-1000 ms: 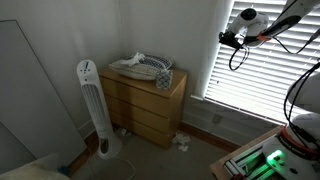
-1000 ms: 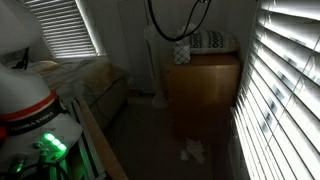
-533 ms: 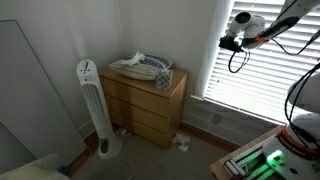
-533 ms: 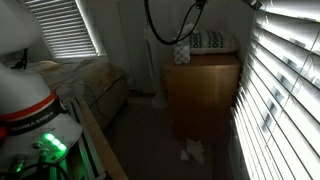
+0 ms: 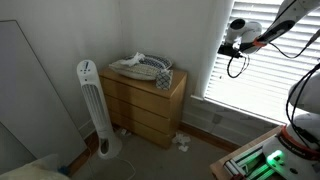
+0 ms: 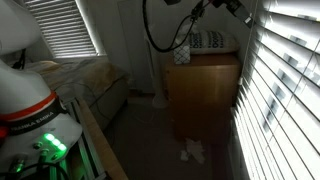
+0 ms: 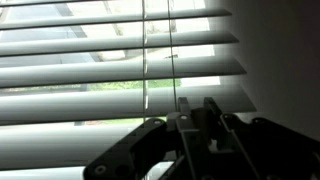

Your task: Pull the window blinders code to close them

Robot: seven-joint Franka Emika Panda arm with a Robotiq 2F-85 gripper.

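My gripper pulls the nearer cord down toward the lower slats (image 5: 217, 79) beside the dresser and lets go of it next, since those slats are below my gripper.
The window blinders (image 5: 275, 75) are white horizontal slats with dark gaps; they also fill the right side of an exterior view (image 6: 285, 90) and the wrist view (image 7: 90, 70). Two thin cords (image 7: 146, 60) hang in front of the slats. My gripper (image 5: 227, 47) is high up at the blinds' edge nearest the dresser, and shows at the top of an exterior view (image 6: 236, 8). In the wrist view its dark fingers (image 7: 196, 112) stand close together where the nearer cord (image 7: 170, 50) runs down into them, so they look shut on it.
A wooden dresser (image 5: 145, 100) with patterned cushions on top stands below and beside the window, seen in both exterior views (image 6: 205, 85). A white tower fan (image 5: 90, 100) stands beside it. A black cable loop (image 6: 160, 35) hangs from the arm.
The gripper has moved down a little along the blinds' edge, coming into sight at the top of an exterior view. The hanging cable swung with it.
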